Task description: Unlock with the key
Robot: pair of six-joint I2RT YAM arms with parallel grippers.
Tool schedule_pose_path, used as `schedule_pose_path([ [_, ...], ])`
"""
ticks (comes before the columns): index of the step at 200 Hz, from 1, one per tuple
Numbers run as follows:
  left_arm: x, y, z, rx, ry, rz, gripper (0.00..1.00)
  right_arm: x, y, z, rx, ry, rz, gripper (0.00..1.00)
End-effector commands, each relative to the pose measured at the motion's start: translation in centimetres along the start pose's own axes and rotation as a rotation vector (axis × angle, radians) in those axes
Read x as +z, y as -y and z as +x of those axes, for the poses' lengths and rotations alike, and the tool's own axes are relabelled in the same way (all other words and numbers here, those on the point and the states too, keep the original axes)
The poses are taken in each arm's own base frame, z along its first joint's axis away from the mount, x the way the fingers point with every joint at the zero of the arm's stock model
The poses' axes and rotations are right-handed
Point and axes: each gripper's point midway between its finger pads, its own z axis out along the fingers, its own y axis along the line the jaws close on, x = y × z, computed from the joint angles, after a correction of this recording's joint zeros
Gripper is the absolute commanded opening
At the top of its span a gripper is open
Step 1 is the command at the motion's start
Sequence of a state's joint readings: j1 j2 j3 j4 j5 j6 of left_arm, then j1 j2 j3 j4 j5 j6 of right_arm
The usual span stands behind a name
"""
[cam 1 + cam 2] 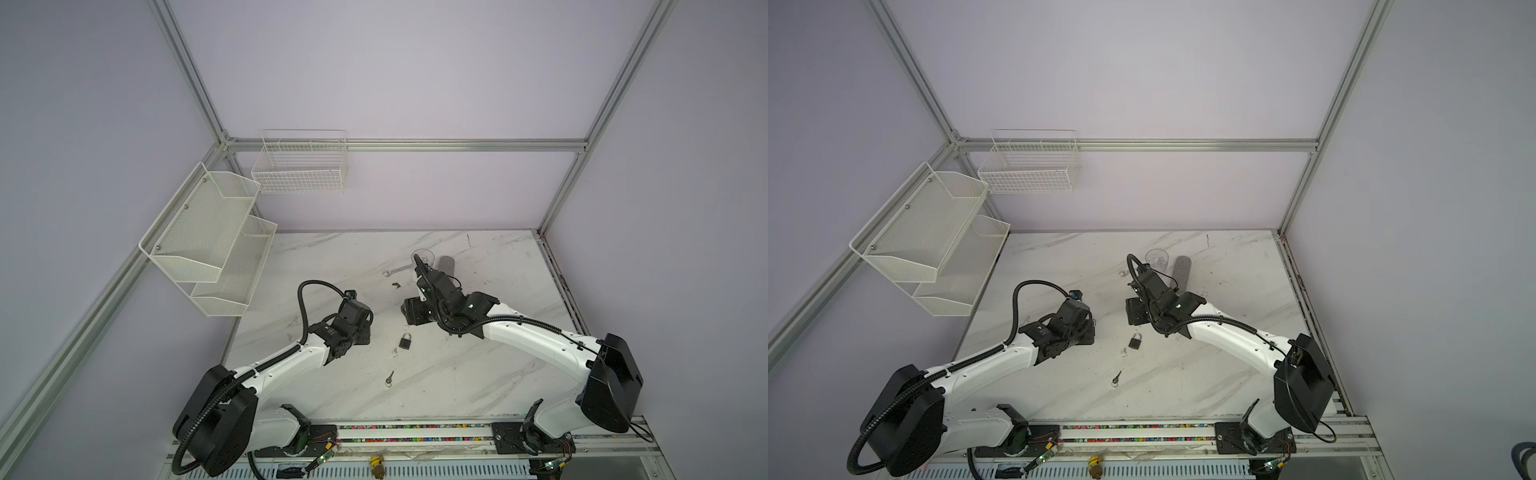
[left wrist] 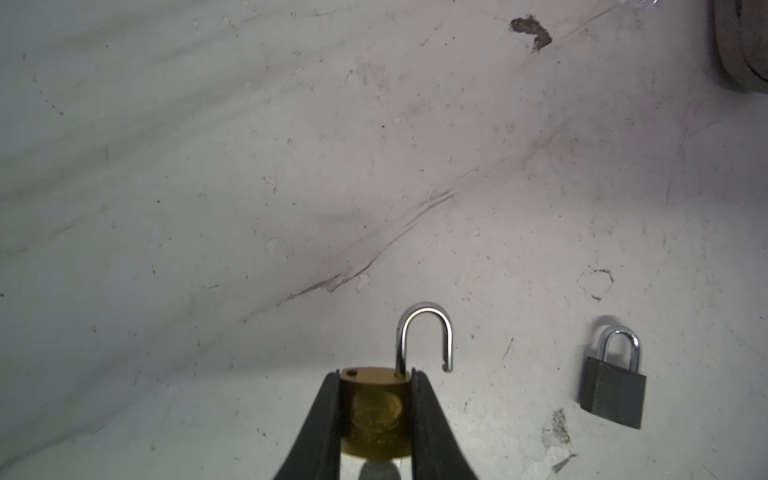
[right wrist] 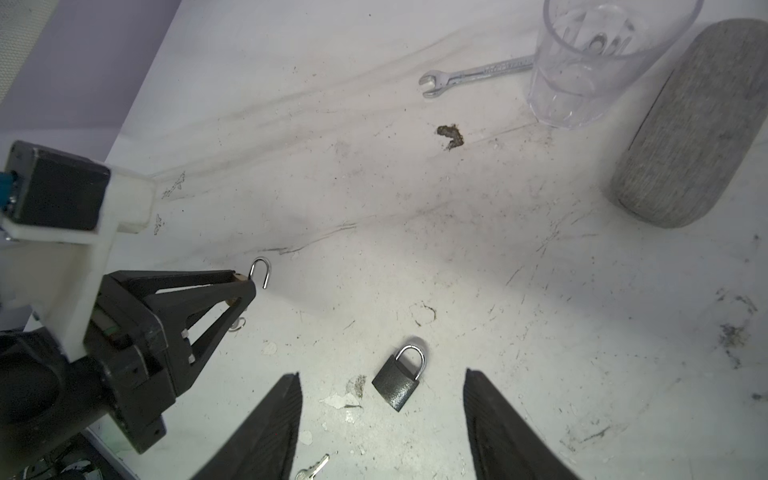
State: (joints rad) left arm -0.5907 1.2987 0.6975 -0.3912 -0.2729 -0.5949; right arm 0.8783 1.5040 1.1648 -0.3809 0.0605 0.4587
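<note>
The brass padlock's steel shackle is swung open, so my left gripper will next lower the padlock onto the bare tabletop below it and let go of its body there.
My left gripper (image 2: 376, 376) is shut on a brass padlock (image 2: 376, 407), gripping its body from both sides. Its steel shackle (image 2: 424, 332) stands swung open, free at one end. A grey rounded piece (image 2: 380, 471) shows under the lock body; I cannot tell if it is a key. A black padlock (image 1: 405, 340) lies flat on the table with its shackle closed, between the two arms. A silver key (image 1: 389, 377) with a ring lies on the table nearer the front edge. My right gripper (image 3: 382, 415) hangs open above the black padlock (image 3: 399, 384), touching nothing.
Toward the back of the marble table (image 1: 498, 374) stand a clear plastic cup (image 3: 602, 62), a steel wrench (image 3: 473, 77) and a grey fabric case (image 3: 690, 124). White mesh shelves (image 1: 208, 237) and a wire basket (image 1: 299, 166) hang on the walls at the left.
</note>
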Motion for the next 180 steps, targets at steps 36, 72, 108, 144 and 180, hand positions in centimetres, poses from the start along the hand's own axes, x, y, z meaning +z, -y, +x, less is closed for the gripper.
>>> schedule_pose_path([
  [36,0.4,1.5,-2.2,-0.038,-0.013,0.024,0.0,0.8,-1.6,3.3,0.076,-0.026,-0.053,0.65],
  [72,1.6,1.4,-1.1,-0.016,-0.067,0.005,0.0,1.6,-1.5,5.2,0.094,-0.054,-0.06,0.65],
  [108,2.4,1.0,-0.2,0.003,-0.106,-0.023,0.0,2.1,-1.3,5.9,0.094,-0.055,-0.05,0.65],
  [144,3.0,1.0,0.3,0.008,-0.132,-0.031,0.03,2.8,-1.5,6.5,0.09,-0.078,-0.047,0.65],
  [180,3.0,0.7,0.7,0.001,-0.14,-0.041,0.18,2.9,-1.6,7.1,0.085,-0.092,-0.043,0.65],
])
